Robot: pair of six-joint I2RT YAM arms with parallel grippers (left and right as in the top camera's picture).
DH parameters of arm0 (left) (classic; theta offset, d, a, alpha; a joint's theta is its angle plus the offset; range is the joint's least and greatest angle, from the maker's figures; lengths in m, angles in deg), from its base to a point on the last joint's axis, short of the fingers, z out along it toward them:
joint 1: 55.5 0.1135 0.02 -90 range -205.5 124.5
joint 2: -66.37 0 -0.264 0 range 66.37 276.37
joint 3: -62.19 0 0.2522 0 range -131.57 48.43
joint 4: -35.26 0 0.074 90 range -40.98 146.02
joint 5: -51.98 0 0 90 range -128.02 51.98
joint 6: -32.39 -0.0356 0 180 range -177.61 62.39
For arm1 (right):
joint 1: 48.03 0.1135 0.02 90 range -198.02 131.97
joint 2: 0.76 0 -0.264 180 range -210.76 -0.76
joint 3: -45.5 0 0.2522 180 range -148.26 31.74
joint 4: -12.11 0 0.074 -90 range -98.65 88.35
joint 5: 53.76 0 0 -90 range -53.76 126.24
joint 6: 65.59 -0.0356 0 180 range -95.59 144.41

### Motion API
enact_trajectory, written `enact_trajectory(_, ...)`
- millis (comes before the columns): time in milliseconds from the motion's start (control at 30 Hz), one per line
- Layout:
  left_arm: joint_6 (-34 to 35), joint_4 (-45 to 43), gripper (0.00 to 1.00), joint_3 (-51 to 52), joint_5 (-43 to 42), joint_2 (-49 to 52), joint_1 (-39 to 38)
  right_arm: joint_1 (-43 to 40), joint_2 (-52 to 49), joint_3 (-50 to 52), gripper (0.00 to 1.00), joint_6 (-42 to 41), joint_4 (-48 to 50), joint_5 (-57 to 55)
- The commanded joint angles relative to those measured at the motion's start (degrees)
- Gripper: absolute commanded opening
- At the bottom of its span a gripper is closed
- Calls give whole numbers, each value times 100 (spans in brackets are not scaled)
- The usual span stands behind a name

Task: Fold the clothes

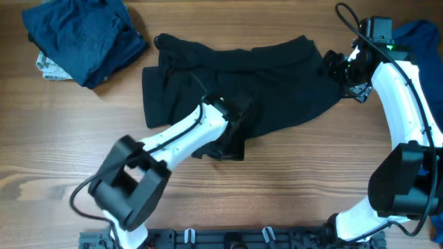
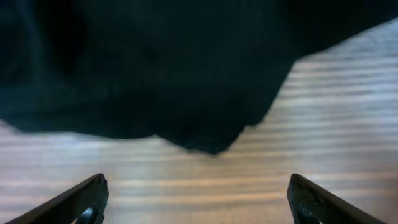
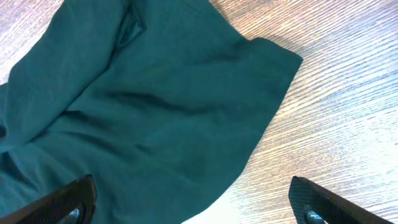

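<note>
My left gripper should next move down toward the tabletop, onto the pointed near hem (image 2: 208, 138), because the tip of the black garment's hem lies below its open fingers.
The black garment (image 1: 235, 76) of the clothes lies crumpled and spread across the middle of the table. My left gripper (image 1: 230, 142) hovers at its near hem. In the left wrist view its jaws (image 2: 198, 199) stand open over bare wood, with the black fabric (image 2: 155, 68) just ahead and nothing between the fingers (image 2: 81, 199). My right gripper (image 1: 334, 69) is at the garment's right corner. In the right wrist view it (image 3: 193, 205) is open above the cloth's edge (image 3: 155, 112), which looks dark teal there, and it holds nothing.
A pile of dark navy clothes (image 1: 83, 38) sits at the back left, with a patterned cloth (image 1: 52, 68) poking out underneath. A royal blue garment (image 1: 422, 34) lies at the back right behind the right arm. Bare wooden table (image 1: 311, 173) runs along the front.
</note>
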Motion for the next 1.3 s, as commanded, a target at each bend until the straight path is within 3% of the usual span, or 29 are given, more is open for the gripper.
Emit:
enact_trajectory(0, -238, -166, 91, 48, 144, 428, -17, -9, -129, -28, 100, 125, 46, 68)
enact_trajectory(233, -352, -549, 88, 48, 144, 608, -17, -9, -129, -28, 99, 129, 92, 66)
enact_trajectory(533, -391, -544, 72, 48, 186, 765, -15, -7, -131, -28, 100, 269, 66, 68)
enact_trajectory(667, -391, -542, 50, 48, 299, 809, -15, -9, -131, -26, 99, 271, 22, 66)
enact_trajectory(800, -385, -455, 15, 48, 431, 809, -15, -9, -133, -26, 99, 271, 24, 63)
enact_trajectory(1000, -382, 0, 4, 35, 446, 765, -15, -9, -133, -22, 100, 269, 24, 44)
enact_trajectory(1267, -216, 992, 4, 0, 439, 146, -17, -7, -133, 177, 99, 251, 107, -85)
